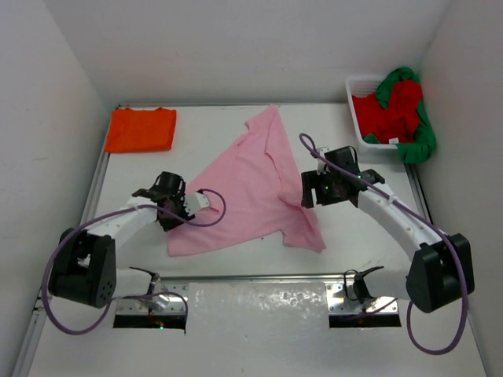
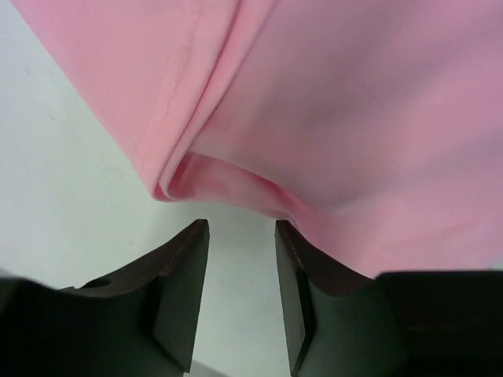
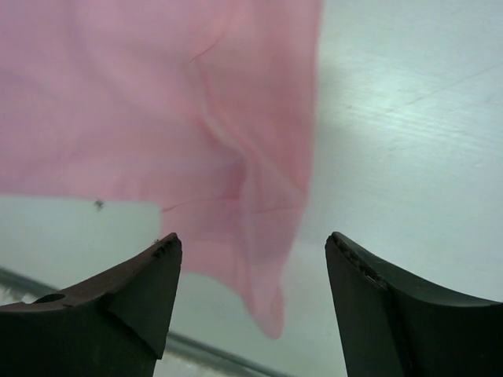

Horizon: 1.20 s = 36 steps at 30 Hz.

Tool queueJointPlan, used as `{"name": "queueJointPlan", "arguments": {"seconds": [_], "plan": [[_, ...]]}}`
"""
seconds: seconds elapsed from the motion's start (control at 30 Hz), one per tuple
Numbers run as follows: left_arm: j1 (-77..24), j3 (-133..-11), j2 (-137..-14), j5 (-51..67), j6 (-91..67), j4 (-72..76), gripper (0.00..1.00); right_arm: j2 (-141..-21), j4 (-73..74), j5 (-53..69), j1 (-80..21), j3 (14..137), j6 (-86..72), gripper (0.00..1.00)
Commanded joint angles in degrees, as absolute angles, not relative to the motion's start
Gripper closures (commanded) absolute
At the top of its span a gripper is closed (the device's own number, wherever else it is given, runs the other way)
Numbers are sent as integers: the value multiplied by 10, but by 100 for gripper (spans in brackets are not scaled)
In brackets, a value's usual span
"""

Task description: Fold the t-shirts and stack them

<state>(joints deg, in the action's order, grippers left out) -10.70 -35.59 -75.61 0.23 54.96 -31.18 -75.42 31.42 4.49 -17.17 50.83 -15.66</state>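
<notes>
My right gripper will move back toward the metal bar next and go down over the t-shirt's loose near corner [image 1: 313, 237] [image 3: 267, 283], because its narrow fold fits between the open fingers.
A pink t-shirt [image 1: 251, 188] lies spread and creased in the middle of the table. My left gripper [image 1: 185, 206] sits at its left edge, jaws a little apart with only bare table between them. In the left wrist view the shirt's doubled hem [image 2: 181, 169] lies just past the left gripper [image 2: 242, 228]. My right gripper [image 1: 308, 191] hovers over the shirt's right side, open wide. In the right wrist view a loose corner of pink cloth [image 3: 267, 236] lies below the right gripper [image 3: 253, 239], touching neither finger. An orange t-shirt [image 1: 141, 129] lies folded at the back left.
A white mesh basket [image 1: 355, 106] stands at the back right, holding a red t-shirt [image 1: 397, 106] and a green t-shirt [image 1: 420, 141] that spills over its rim. White walls enclose the table [image 1: 354, 236] on three sides. A metal rail runs along the near edge.
</notes>
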Motion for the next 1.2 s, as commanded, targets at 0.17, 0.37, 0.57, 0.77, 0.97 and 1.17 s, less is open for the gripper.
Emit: {"name": "queueJointPlan", "arguments": {"seconds": [0.17, 0.37, 0.57, 0.77, 0.97, 1.17], "plan": [[-279, -319, -633, -61, 501, -475, 57, -687, 376, 76, -210, 414, -217, 26], [-348, -330, -623, -42, 482, -482, 47, -686, 348, 71, -256, 366, -217, 26], [-349, -234, -720, -163, 524, -381, 46, -726, 303, 59, -258, 343, -225, 28], [-348, -236, -717, -134, 542, -380, 46, -755, 273, 65, -258, 338, -230, 29], [-349, -223, -713, -113, 562, -354, 53, -773, 230, 91, -258, 327, -249, 43], [-340, -241, -730, -98, 512, -352, 100, -765, 209, 96, -286, 344, -241, 41]]}}
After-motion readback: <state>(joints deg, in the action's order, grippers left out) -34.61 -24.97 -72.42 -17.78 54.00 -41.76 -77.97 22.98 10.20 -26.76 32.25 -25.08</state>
